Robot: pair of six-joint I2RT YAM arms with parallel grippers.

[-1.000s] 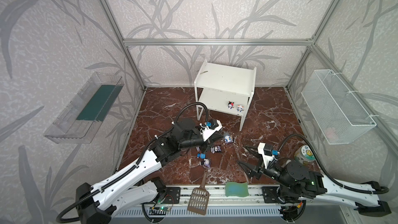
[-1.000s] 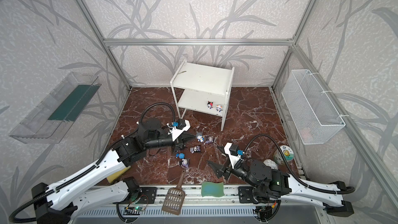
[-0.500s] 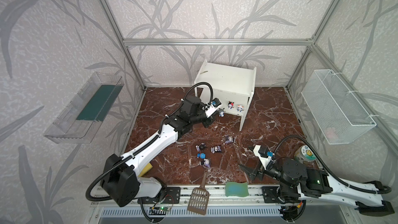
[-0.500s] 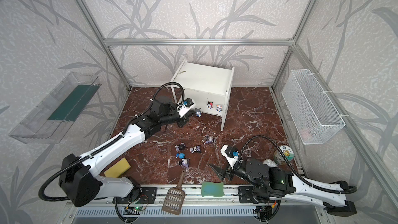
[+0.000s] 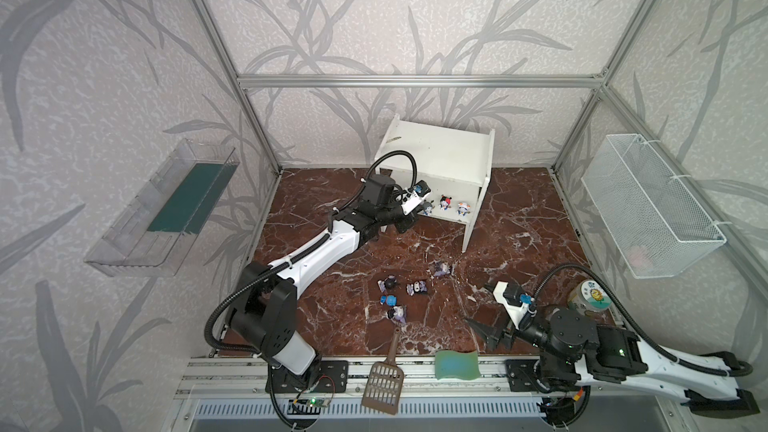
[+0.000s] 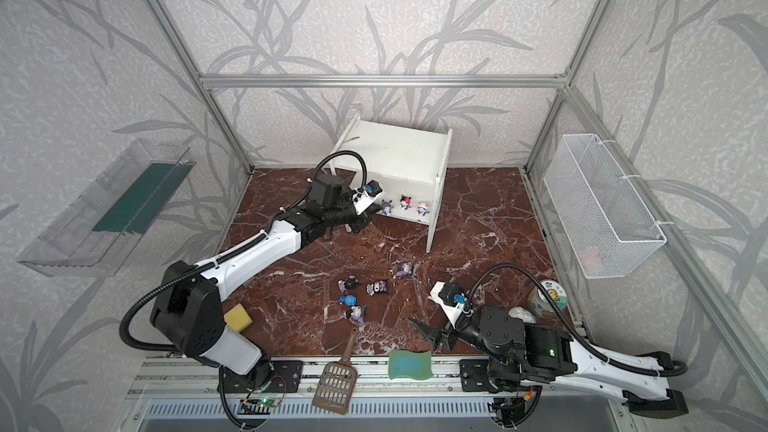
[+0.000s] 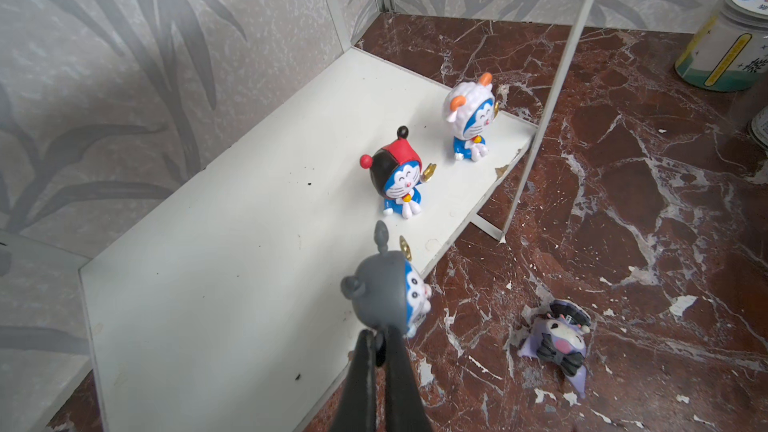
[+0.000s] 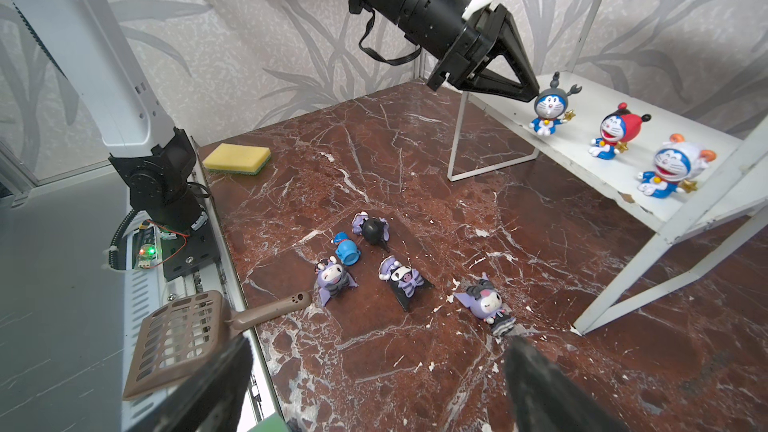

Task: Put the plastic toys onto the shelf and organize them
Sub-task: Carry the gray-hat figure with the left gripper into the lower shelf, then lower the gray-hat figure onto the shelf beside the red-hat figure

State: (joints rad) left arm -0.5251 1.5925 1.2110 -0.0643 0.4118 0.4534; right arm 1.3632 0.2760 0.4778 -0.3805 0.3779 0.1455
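Observation:
The grey-headed toy goes outward over the board (image 7: 249,243) in my left gripper next for its release, since the bare spot beside the red-black-headed toy lies outward of my fingertips.
The white shelf (image 5: 440,151) (image 6: 399,155) stands at the back. On its lower board (image 7: 249,243) sit a red-black-headed toy (image 7: 399,184) (image 8: 615,130) and a white-headed toy (image 7: 469,118) (image 8: 669,168). My left gripper (image 7: 380,334) (image 8: 530,95) is shut on the back of a grey-headed toy (image 7: 386,288) (image 8: 549,112) at the board's front edge. A blue toy (image 8: 347,249) and several purple toys (image 8: 403,280) (image 5: 442,270) lie on the marble floor. Near the front, my right gripper (image 8: 374,367) (image 5: 490,332) stands open and holds nothing.
A brown scoop (image 5: 384,380) and a green sponge (image 5: 456,363) lie on the front rail. A yellow sponge (image 6: 237,317) is at the front left, a jar (image 5: 590,295) at the right. A wire basket (image 5: 648,205) and a clear tray (image 5: 166,209) hang on the side walls.
My left arm has swung from over the floor's middle down to the shelf's lower board, carrying the grey-headed toy. My right gripper has drawn back toward the front and opened wider.

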